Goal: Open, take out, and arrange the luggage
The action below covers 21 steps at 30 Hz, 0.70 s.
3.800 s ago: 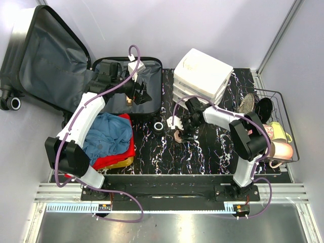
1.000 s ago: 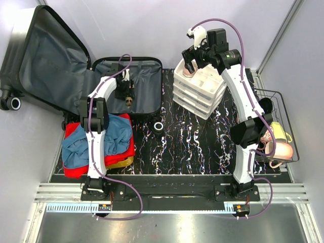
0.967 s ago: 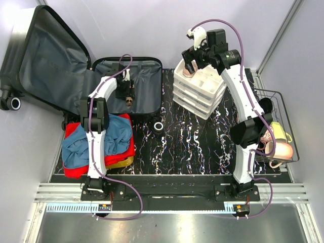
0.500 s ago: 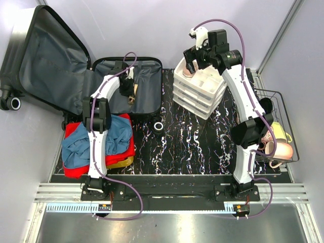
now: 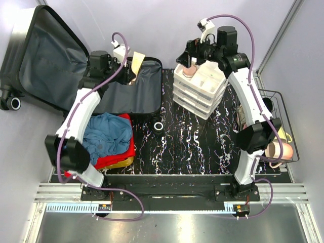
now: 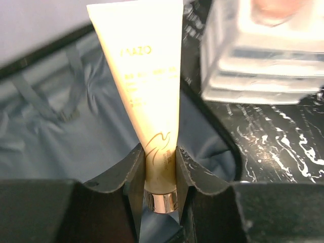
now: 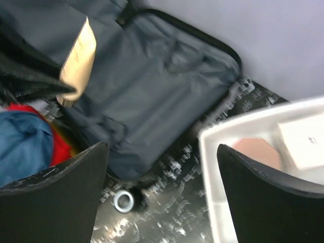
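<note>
My right gripper goes toward the left in the top view onto the tube's wide loose end (image 5: pixel 137 57) (image 7: pixel 86 41) next, as my left gripper already covers the tube's end with the cap.
The luggage (image 5: pixel 134 93) lies open at the back left, its dark grey lining showing and its lid (image 5: pixel 45 55) leaning outward. My left gripper (image 5: pixel 129 75) hovers over the open half, shut on the cap end of a cream tube (image 5: pixel 136 62). In the left wrist view the tube (image 6: pixel 147 86) stands up between the fingers of that gripper (image 6: pixel 159 172), above the lining (image 6: pixel 61 131). My right gripper (image 5: pixel 192 55) hangs open and holds nothing, over the left edge of the white organizer (image 5: pixel 202 83). Its wrist view, between the wide-apart fingers of the right gripper (image 7: pixel 162 192), shows the luggage (image 7: pixel 152 86) and the tube (image 7: pixel 78 55).
A pink thing (image 5: pixel 190 72) sits in the organizer's top tray. A yellow-orange bin (image 5: pixel 121 162) with blue and red clothes stands in front of the luggage. A small wheel of the luggage sticks out over the marbled table. A wire basket (image 5: pixel 283 109) with mugs is at the right edge.
My left gripper closed on the tube inside the luggage and has lifted it up and toward the back. The right gripper has risen high over the organizer, still open.
</note>
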Available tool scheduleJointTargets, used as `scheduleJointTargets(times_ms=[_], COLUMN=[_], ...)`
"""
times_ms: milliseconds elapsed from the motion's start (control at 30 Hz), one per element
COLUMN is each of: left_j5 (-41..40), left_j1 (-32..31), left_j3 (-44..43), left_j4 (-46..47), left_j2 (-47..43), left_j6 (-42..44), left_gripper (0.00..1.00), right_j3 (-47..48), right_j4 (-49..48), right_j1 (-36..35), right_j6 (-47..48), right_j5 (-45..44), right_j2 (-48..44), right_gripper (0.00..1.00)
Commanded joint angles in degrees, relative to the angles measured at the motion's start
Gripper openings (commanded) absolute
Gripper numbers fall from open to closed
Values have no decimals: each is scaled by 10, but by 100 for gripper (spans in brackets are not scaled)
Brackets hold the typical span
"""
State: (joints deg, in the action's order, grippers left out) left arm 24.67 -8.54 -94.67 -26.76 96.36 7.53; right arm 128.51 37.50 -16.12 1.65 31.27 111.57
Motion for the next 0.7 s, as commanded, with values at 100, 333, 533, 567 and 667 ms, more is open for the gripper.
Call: scheduleJointTargets(times_ms=[100,333,533,567,667], left_j5=[29,-38,-59,-59,-57], left_j1=[-77,-173,-192,-193,-193], left_j3=[123,159,157,157,155], left_j4=[162,182,212,217,230], left_j2=[-151,-194,-194,-192,-187], left_j6=[109,160,137,135,122], left_gripper=[15,12,10,10,10], right_j3=[-137,-177,-258,-272,-297], right_j4=[-369,-409,-417,-418,-416], right_j1=[-22,-55,-59,-60,-60], right_j6=[-223,-248,-244,-242,-225], right_j5=[140,156,141,137,112], right_j2=[-103,-119,-158,-162,-173], right_gripper=[97,96,95,95,94])
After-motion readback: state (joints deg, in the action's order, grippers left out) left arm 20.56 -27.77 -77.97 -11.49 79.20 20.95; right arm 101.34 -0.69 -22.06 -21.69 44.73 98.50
